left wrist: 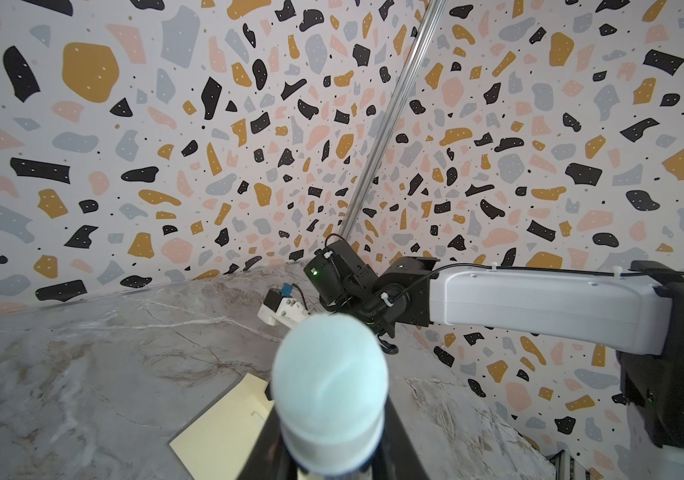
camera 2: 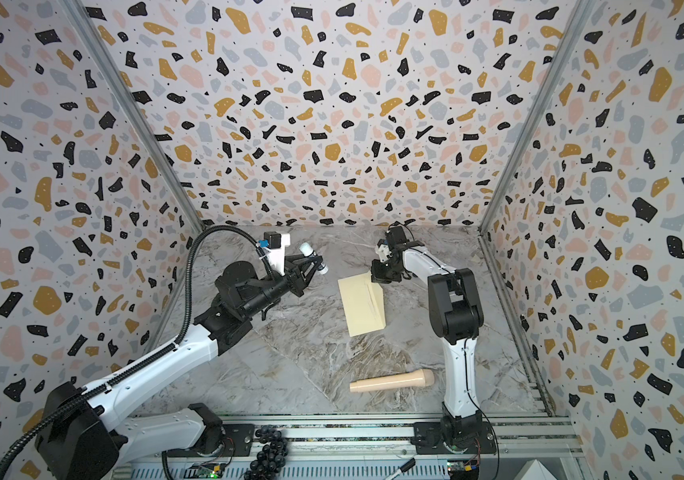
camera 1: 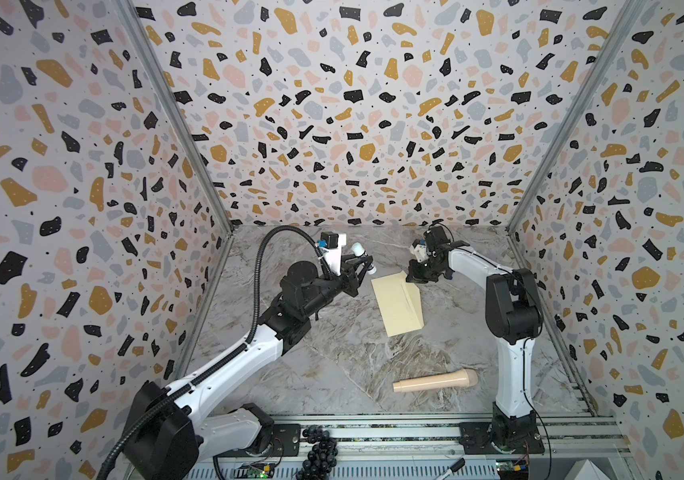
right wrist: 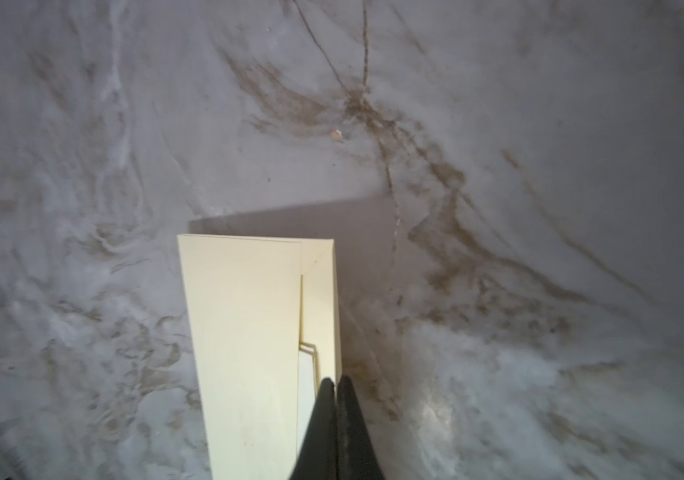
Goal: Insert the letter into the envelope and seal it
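Note:
The envelope turns round next as my right gripper draws back to the bare marble [camera 1: 428,326] beside the envelope's near end and lets go of the flap's edge.
The pale yellow envelope [camera 1: 392,305] [camera 2: 359,305] is held up off the marble table [camera 1: 332,374] by my right gripper, near the middle. Its flap [camera 1: 413,302] [right wrist: 321,291] runs along its right side and is partly lifted. My right gripper [camera 1: 411,279] [camera 2: 375,277] [right wrist: 336,380] is shut on the flap's edge at the far corner. A strip of paler bordered sheet, the letter [right wrist: 306,382], shows inside the opening. My left gripper [camera 1: 367,266] [camera 2: 318,266] hovers left of the envelope, shut on a white tube with a pale blue cap [camera 1: 359,250] [left wrist: 329,374].
A cream wooden handle [camera 1: 435,382] [camera 2: 392,381] lies near the front right, beside the right arm's base. A bunch of black beads [camera 1: 319,449] and a marker [camera 1: 454,465] rest on the front rail. Terrazzo walls close in three sides.

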Robot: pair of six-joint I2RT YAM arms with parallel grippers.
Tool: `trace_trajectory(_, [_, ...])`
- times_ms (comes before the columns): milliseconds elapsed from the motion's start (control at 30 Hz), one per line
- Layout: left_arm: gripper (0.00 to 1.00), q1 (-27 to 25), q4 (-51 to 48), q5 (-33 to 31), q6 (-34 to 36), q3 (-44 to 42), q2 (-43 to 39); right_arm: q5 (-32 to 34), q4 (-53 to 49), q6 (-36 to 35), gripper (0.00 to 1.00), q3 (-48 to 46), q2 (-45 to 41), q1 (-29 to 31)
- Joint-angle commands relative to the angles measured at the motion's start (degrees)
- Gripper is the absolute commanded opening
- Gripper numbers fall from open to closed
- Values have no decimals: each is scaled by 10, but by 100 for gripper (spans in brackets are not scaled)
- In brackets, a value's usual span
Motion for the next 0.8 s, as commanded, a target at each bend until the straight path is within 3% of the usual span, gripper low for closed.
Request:
trace_trajectory(0, [0,0,28,0,1,9,-5,-92,110,85,0,-48,-90,-13])
trace_trajectory(167, [0,0,30,-1,1,7,-8,-123,321,251,0,-178,-192,-15])
trace_trajectory(300, [0,0,33,-1,-1,6,-8,-60,502,403,0,-302,-284,-11])
trace_trajectory(500, [0,-1,35,1,-4,3,-11,109,680,565,0,-462,-387,21])
trace_trajectory(600, [0,-1,36,1,-4,2,-13,208,709,625,0,-516,-417,56])
trace_trajectory(767, [0,0,35,3,-3,0,-16,459,706,759,0,-594,-457,164])
